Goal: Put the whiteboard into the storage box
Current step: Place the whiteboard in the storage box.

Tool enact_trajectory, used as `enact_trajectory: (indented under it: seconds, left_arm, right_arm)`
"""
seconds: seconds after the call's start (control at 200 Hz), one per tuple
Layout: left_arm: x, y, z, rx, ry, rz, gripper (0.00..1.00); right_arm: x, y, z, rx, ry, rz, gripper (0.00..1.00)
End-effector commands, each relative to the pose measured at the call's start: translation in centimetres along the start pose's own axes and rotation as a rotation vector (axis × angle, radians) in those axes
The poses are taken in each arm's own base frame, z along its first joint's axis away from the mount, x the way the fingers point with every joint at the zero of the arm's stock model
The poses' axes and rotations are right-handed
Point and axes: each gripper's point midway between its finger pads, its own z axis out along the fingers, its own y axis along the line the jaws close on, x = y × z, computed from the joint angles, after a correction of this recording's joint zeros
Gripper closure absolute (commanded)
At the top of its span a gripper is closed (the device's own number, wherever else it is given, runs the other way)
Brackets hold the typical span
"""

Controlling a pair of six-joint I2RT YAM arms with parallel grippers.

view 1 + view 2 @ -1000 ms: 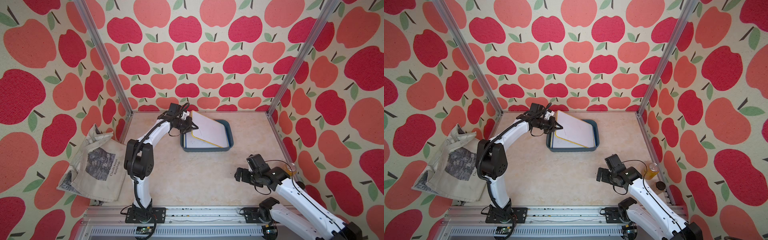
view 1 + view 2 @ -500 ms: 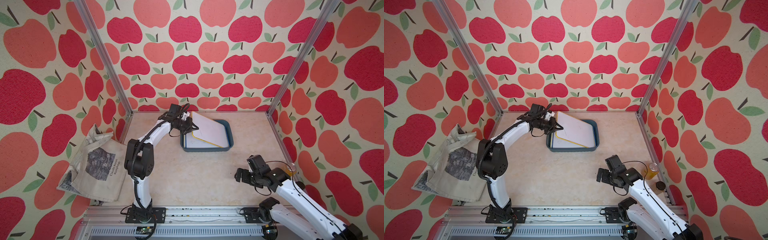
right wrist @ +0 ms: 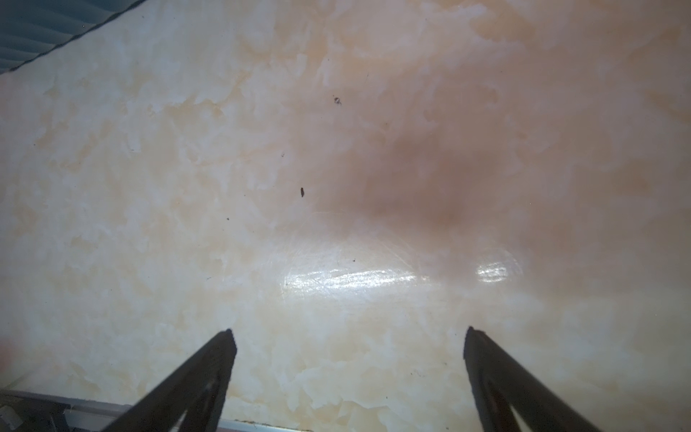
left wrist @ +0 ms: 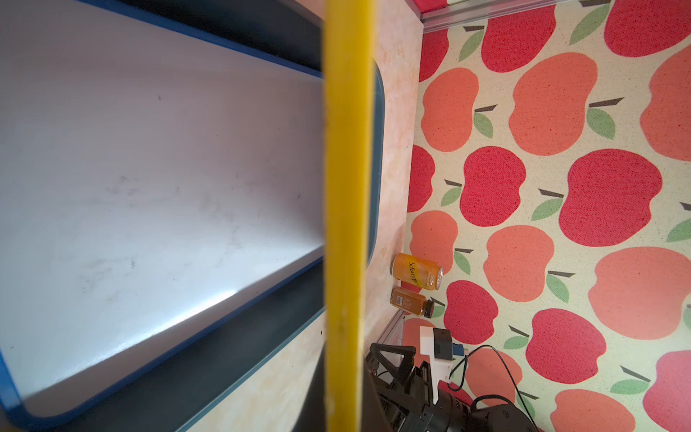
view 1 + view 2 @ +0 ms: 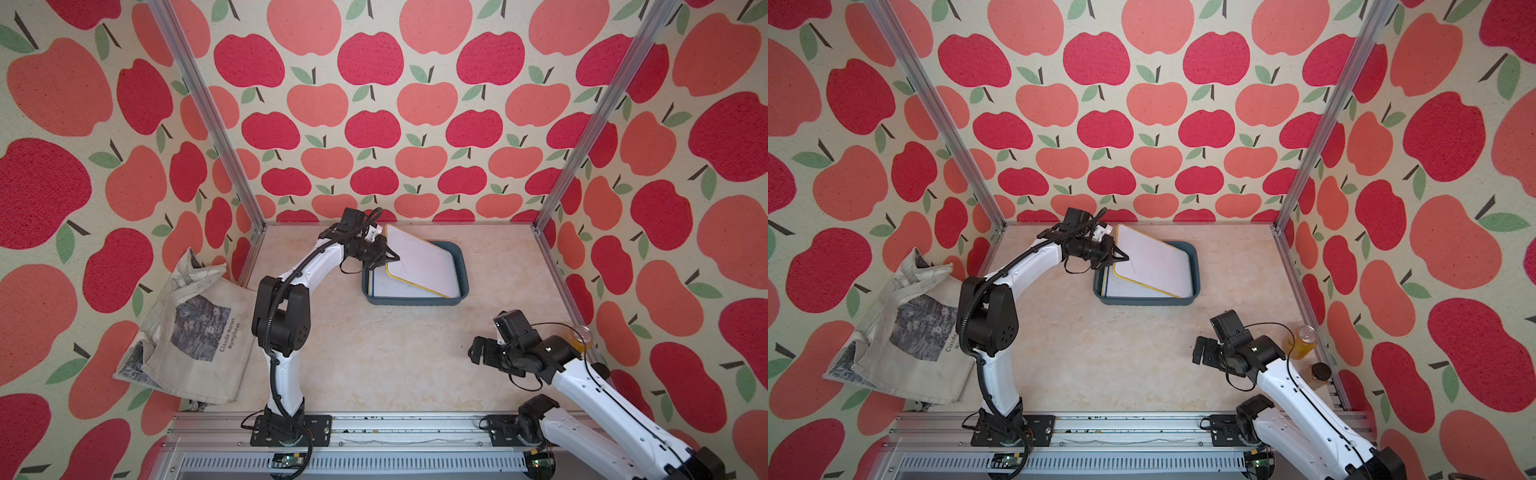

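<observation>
The robot's left gripper needs to lower the raised edge it holds onto the blue-framed whiteboard (image 4: 149, 168) in the storage box next and release it, since the opposite edge already rests inside.
A yellow-framed whiteboard (image 5: 419, 259) leans tilted over the dark blue-grey storage box (image 5: 415, 302). Its left edge is raised and its lower right edge rests inside the box. My left gripper (image 5: 392, 259) is shut on that raised left edge. In the left wrist view the yellow frame (image 4: 346, 224) runs between the jaws, seen edge-on. A blue-framed whiteboard (image 4: 149, 168) lies flat in the box beneath it. My right gripper (image 3: 347, 336) hangs open over bare tabletop at the front right (image 5: 478, 353), holding nothing.
A printed canvas tote bag (image 5: 187, 332) lies at the left edge. An orange can (image 5: 1304, 340) and a small brown bottle (image 5: 1320, 370) stand by the right wall, behind the right arm. Aluminium posts mark the back corners.
</observation>
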Motion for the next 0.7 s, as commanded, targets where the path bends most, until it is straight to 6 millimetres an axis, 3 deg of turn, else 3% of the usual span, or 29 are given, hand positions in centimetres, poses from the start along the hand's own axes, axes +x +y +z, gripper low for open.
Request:
enact_trajectory:
  seconds: [0.0, 0.695]
  left_arm:
    - [2.8, 2.2, 1.8, -0.057, 0.107, -0.042, 0.94]
    - [3.7, 5.2, 1.9, -0.152, 0.134, -0.052, 0.82]
  right_arm:
    - [0.3, -0.1, 0.2, -0.004, 0.01, 0.024, 0.01]
    - [0.6, -0.4, 0.1, -0.009, 0.004, 0.027, 0.01]
